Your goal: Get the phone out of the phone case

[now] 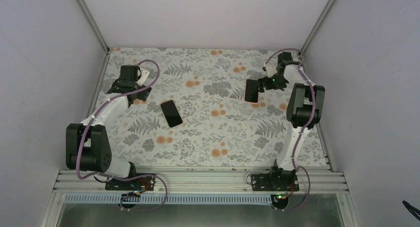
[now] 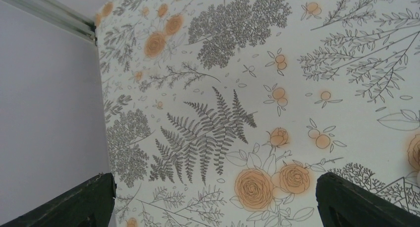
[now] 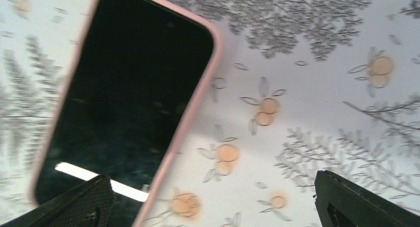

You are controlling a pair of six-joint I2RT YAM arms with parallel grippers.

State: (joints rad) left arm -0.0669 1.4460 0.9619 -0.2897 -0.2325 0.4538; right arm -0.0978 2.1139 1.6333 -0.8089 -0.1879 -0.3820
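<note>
My right gripper is going to shift to its left in the top view next and move down astride the long sides of the phone case (image 1: 251, 91) (image 3: 124, 103).
A pink-rimmed phone case (image 3: 124, 103) lies on the floral cloth at the left of the right wrist view. Its inside is a dark, glossy phone screen, with a pale reflection across its near end. It shows as a black rectangle (image 1: 251, 90) in the top view. My right gripper (image 1: 263, 84) hovers beside it, open and empty (image 3: 210, 180), with its left finger (image 3: 84, 202) over the case's near end. A black phone (image 1: 171, 113) with a thin pale rim lies flat at middle left. My left gripper (image 1: 130, 83) is open and empty (image 2: 215, 180) near the back left.
The floral tablecloth (image 1: 213, 138) covers the table. Grey walls and aluminium posts (image 1: 91, 19) enclose it on the left, back and right. The left wall and its rail (image 2: 49, 11) show close by in the left wrist view.
</note>
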